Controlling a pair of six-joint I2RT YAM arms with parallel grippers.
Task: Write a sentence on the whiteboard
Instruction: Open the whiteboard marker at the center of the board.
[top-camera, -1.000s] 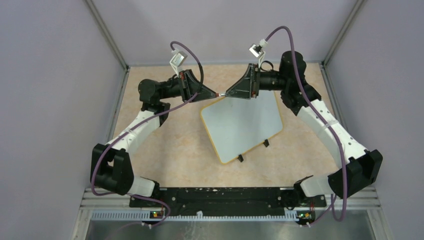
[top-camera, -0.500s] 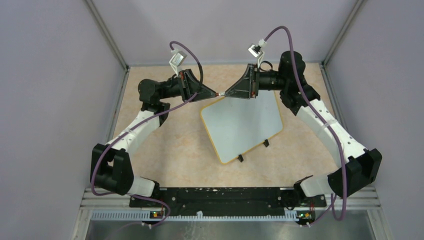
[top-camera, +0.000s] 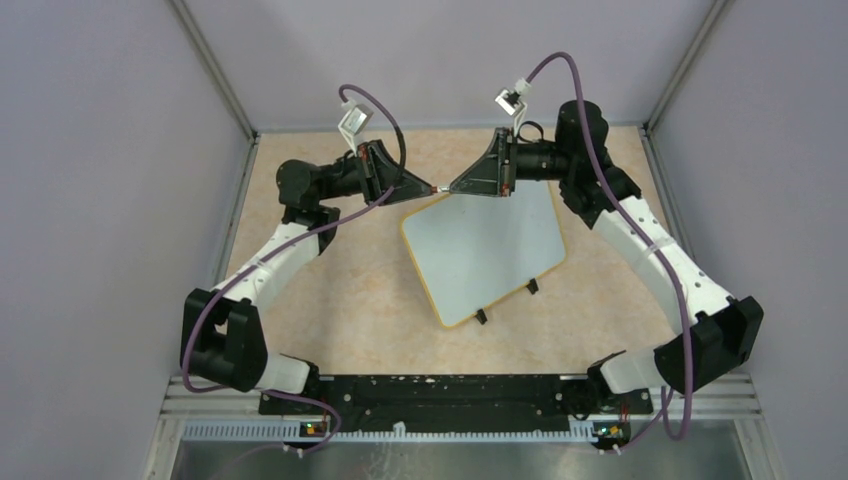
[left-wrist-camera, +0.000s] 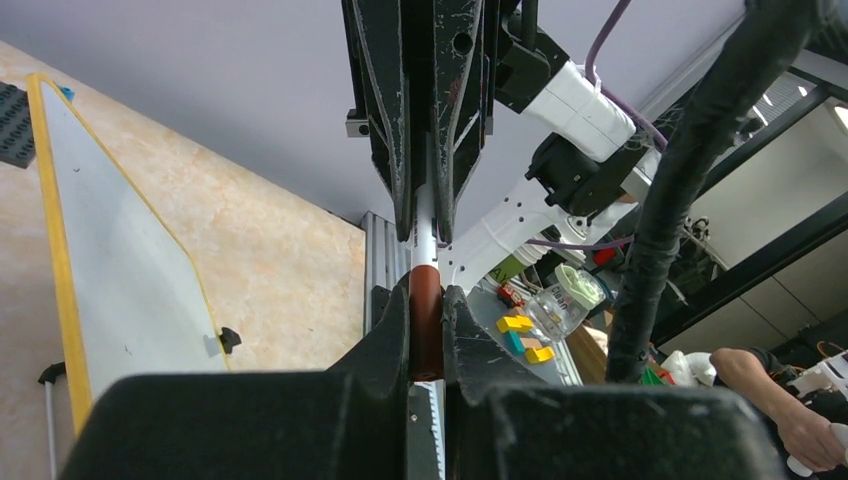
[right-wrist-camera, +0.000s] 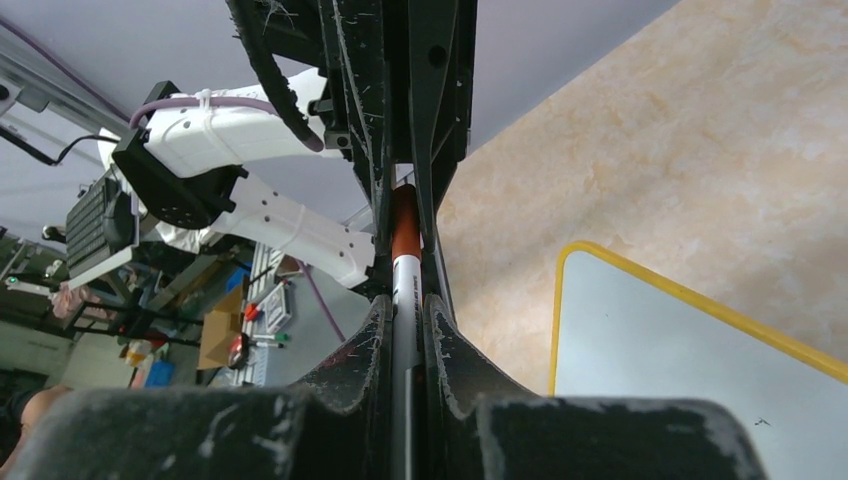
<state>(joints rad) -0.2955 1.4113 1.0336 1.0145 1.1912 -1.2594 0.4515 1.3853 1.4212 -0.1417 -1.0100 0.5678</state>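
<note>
The left gripper should next pull the marker's cap off to the left in the top view, tip down, lower and let go of it on bare tabletop, clear of the whiteboard.
The whiteboard lies tilted on the tan table, its yellow rim and blank white face showing; the sentence is not in view. Above the board's far corner my two grippers meet tip to tip on one marker. My left gripper is shut on the marker's reddish-brown cap. My right gripper is shut on the white barrel. In the top view the left gripper comes from the left and the right gripper from the right.
Two black clip feet stick out at the board's near edge. A dark grey studded plate lies beyond the board's far corner. Grey walls close in the table on three sides, and a black rail runs along the near edge.
My right gripper's jaws have closed onto the marker barrel. Both arms stay almost still, tips together over the board's far corner.
</note>
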